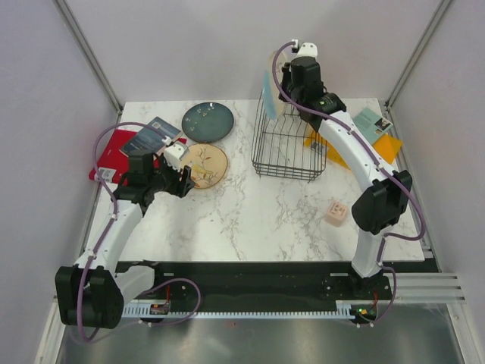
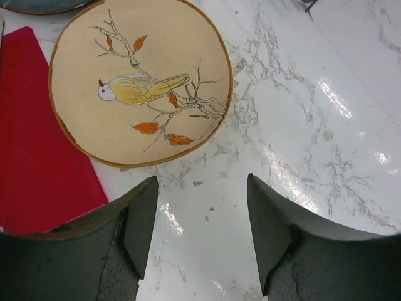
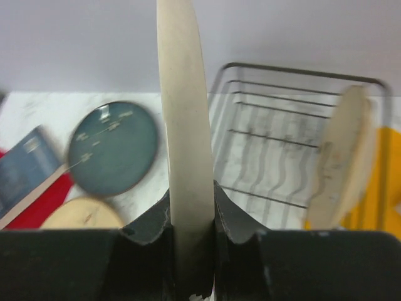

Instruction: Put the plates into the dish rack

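My right gripper moves down and to its right in the wrist view next and releases, since the empty gap [image 3: 303,164] beside the standing plate lies there.
My right gripper [image 1: 283,89] [image 3: 191,207] is shut on the rim of a cream and pale blue plate [image 1: 269,95] [image 3: 182,113], holding it on edge over the far left corner of the black wire dish rack [image 1: 288,144] [image 3: 276,157]. Another cream plate [image 3: 341,157] stands upright inside the rack. A dark teal plate [image 1: 208,121] [image 3: 113,147] and a cream bird-and-branch plate [image 1: 204,163] [image 2: 141,81] lie flat on the table. My left gripper [image 1: 184,179] [image 2: 202,188] is open just beside the bird plate's near edge, with nothing between its fingers.
A red book [image 1: 114,155] [image 2: 37,163] with a blue book [image 1: 155,135] on it lies left of the plates. An orange board [image 1: 383,148] and a teal book [image 1: 371,121] lie right of the rack. A small pink block [image 1: 336,212] sits near the right arm.
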You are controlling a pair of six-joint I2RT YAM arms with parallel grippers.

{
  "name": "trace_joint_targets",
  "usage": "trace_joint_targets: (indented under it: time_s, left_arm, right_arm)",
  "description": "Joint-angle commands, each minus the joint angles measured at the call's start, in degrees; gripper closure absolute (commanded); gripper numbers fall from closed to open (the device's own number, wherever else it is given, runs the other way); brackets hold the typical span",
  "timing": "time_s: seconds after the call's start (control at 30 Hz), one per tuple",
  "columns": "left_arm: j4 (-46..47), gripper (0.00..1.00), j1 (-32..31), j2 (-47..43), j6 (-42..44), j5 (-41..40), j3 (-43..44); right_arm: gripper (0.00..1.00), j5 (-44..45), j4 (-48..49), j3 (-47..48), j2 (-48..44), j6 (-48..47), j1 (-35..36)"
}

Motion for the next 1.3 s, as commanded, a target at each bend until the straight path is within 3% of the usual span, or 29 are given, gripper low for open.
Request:
trace_joint_targets:
  time_s: [0.0,0.27,0.43,1.27]
  left_arm:
    - [4.61,0.35,-1.30,-1.68,-5.07,-1.58,-0.35]
    - [4.70,0.35,-1.39,-4.32,-5.95,-1.14,-4.39]
    - [4.70,0.35,-1.48,-5.37,-6.74,-0.62,-5.62]
    - [3.38,0.35,-1.48,-5.28,-7.53,-0.27,-6.59]
  right_arm:
    - [1.00,27.04,5.10,6.47,-0.04,-3.71,-0.14]
    - [1.00,39.61,5.10,8.14,3.92,-9.52,-0.14]
    - [1.00,42.53,5.28,9.02,7.08,-12.86,0.03]
    - [1.00,38.32,4.58,10.08,14.55,-12.43,-0.32]
